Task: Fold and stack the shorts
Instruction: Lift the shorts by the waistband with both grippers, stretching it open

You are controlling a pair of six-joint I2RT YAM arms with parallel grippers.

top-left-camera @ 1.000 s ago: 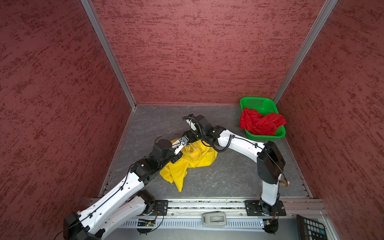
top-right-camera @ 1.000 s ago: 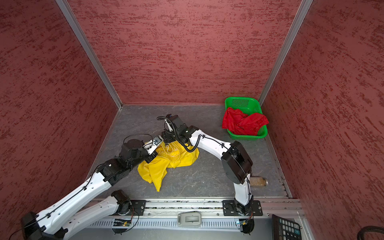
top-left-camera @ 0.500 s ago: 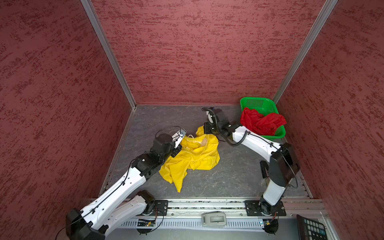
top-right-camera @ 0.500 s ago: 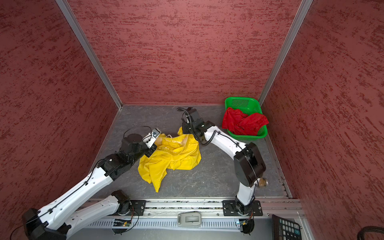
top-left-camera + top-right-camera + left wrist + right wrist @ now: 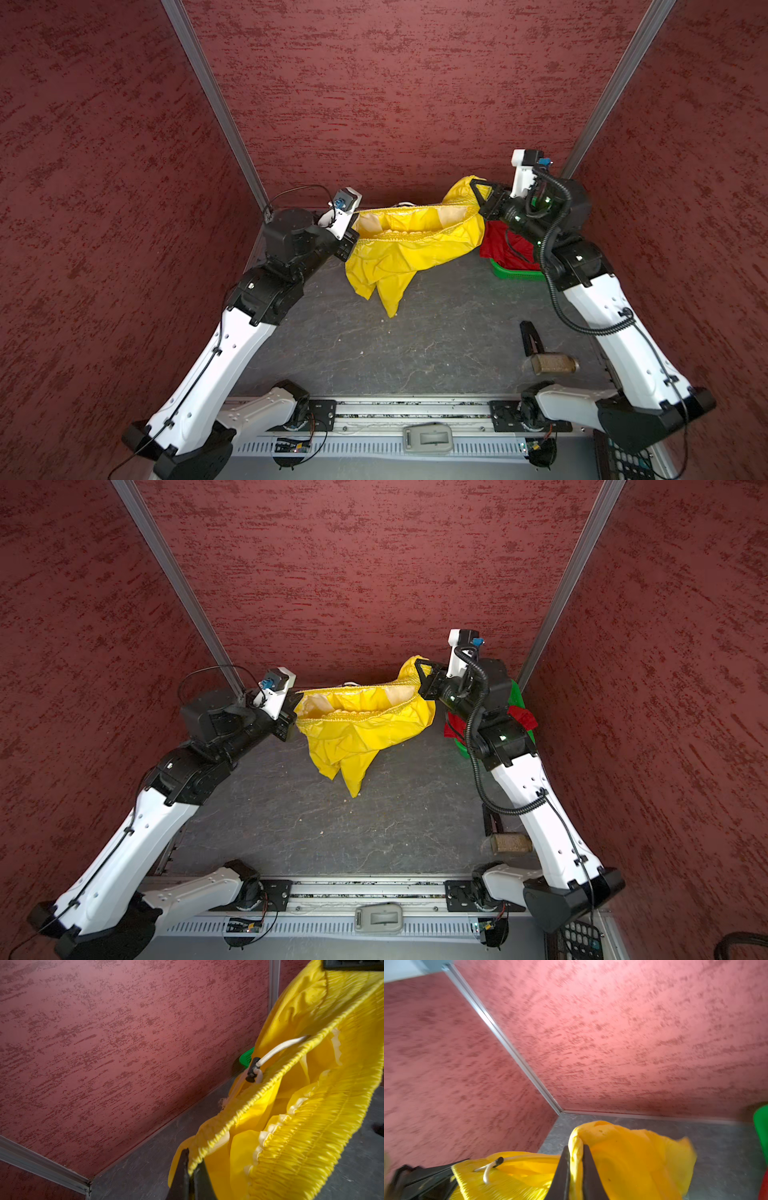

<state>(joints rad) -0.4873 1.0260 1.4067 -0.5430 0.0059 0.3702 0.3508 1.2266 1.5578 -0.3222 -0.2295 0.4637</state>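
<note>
The shorts' gathered waistband edge goes down and back next for my left gripper to release, as open grey floor lies below and nearer my base.
The yellow shorts [image 5: 399, 253] hang in the air near the back wall, waistband stretched wide open between my two grippers, legs drooping toward the floor. My left gripper [image 5: 352, 217] is shut on the gathered waistband edge, seen close in the left wrist view [image 5: 192, 1159]. My right gripper [image 5: 478, 197] is shut on a bunched fold of yellow fabric at the other end, as the right wrist view [image 5: 576, 1149] shows. A white drawstring with a black toggle [image 5: 252, 1070] dangles from the waistband. The red shorts [image 5: 503, 247] lie crumpled in the green basket [image 5: 515, 272], partly hidden behind my right arm.
A black object and a clear jar with brown contents [image 5: 555, 363] lie on the grey floor [image 5: 415, 353] at the front right. Red textured walls close in on three sides. A grey device [image 5: 428, 436] sits on the front rail, and a keypad [image 5: 623, 461] shows at the bottom right corner.
The right gripper shut on the yellow fabric. Both arms then rose and spread apart, lifting the shorts off the floor and stretching the waistband toward the back wall.
</note>
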